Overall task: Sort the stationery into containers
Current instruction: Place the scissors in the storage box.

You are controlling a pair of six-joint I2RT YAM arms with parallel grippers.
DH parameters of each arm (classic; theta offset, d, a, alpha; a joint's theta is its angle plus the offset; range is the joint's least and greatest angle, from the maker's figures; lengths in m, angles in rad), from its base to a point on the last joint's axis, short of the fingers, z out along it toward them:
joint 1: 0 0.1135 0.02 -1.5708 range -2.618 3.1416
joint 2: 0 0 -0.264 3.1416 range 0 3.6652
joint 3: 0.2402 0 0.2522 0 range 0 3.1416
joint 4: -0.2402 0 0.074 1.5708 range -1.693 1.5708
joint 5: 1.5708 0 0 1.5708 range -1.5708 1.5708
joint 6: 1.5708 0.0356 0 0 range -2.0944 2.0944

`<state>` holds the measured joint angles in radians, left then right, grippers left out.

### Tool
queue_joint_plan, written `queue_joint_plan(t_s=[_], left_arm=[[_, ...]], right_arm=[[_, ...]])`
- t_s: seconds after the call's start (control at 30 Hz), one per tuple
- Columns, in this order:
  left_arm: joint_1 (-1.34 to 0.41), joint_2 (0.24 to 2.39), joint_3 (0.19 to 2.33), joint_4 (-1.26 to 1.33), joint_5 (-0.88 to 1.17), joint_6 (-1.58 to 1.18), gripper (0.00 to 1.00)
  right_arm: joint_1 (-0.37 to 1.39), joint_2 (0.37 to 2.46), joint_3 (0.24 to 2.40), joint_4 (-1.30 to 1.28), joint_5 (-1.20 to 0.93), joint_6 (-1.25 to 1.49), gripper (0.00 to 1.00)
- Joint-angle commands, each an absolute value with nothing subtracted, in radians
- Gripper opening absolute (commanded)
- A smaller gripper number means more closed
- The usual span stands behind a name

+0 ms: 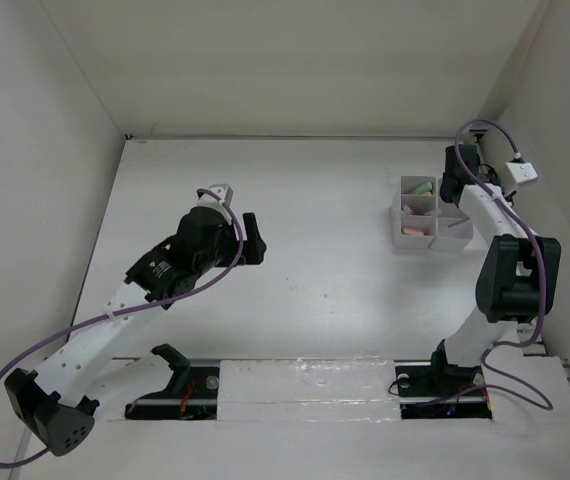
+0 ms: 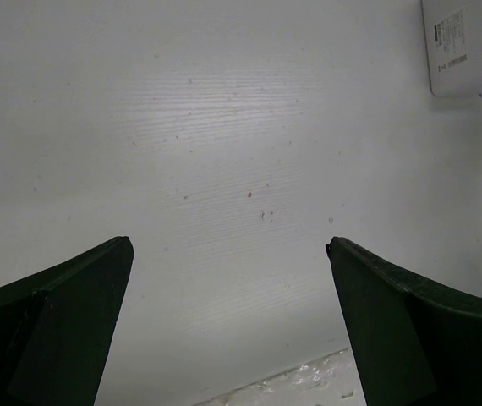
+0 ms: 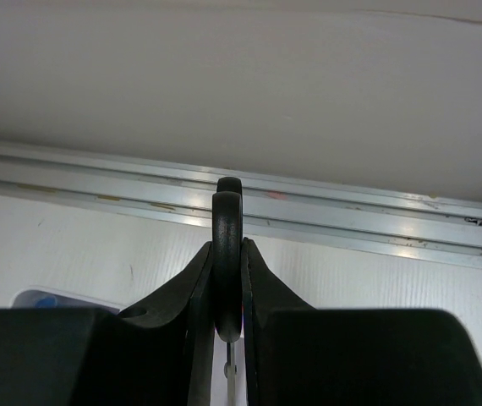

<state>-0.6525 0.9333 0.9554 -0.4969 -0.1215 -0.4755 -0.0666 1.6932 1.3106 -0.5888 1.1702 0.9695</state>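
Note:
My right gripper shifts away from the bar next and lowers the scissors (image 3: 227, 254) into a box section there, since they hang blades down by the box's edge on the bar side.
The white organizer box (image 1: 402, 232) stands at the right of the table, with a green marker (image 1: 423, 186) and pale pink items (image 1: 414, 228) in its compartments. A corner of the box shows in the left wrist view (image 2: 465, 51). My right gripper (image 1: 455, 185) hangs over the box's far right side. In the right wrist view it (image 3: 228, 245) is shut on the black-handled scissors (image 3: 227, 254), handle loops sticking up between the fingers, blades pointing down. My left gripper (image 1: 252, 240) is open and empty over the bare table left of centre, also seen in its wrist view (image 2: 228, 245).
White walls enclose the table on the left, back and right. An aluminium rail (image 3: 309, 224) runs along the base of the wall behind the right gripper. A taped white strip (image 1: 305, 385) lies along the near edge between the arm bases.

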Motion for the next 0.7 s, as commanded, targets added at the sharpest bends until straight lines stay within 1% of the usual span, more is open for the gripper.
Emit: queue_joint_plan(t_s=[0.0, 0.13, 0.37, 0.67], left_arm=[[-0.653, 0.904, 0.945, -0.459, -0.095, -0.454, 1.0], [-0.653, 0.894, 0.945, -0.459, -0.086, -0.445, 1.0], [-0.653, 0.894, 0.936, -0.449, -0.054, -0.436, 1.0], [-0.653, 0.885, 0.936, -0.449, -0.044, -0.436, 1.0]], right_arm=[[-0.074, 1.698, 1.322, -0.541, 1.204, 0.971, 0.0], [-0.074, 1.727, 1.342, -0.61, 1.204, 1.035, 0.0], [-0.064, 1.775, 1.356, -0.646, 1.204, 1.083, 0.0], [-0.035, 1.816, 1.399, -0.681, 1.226, 1.083, 0.0]])
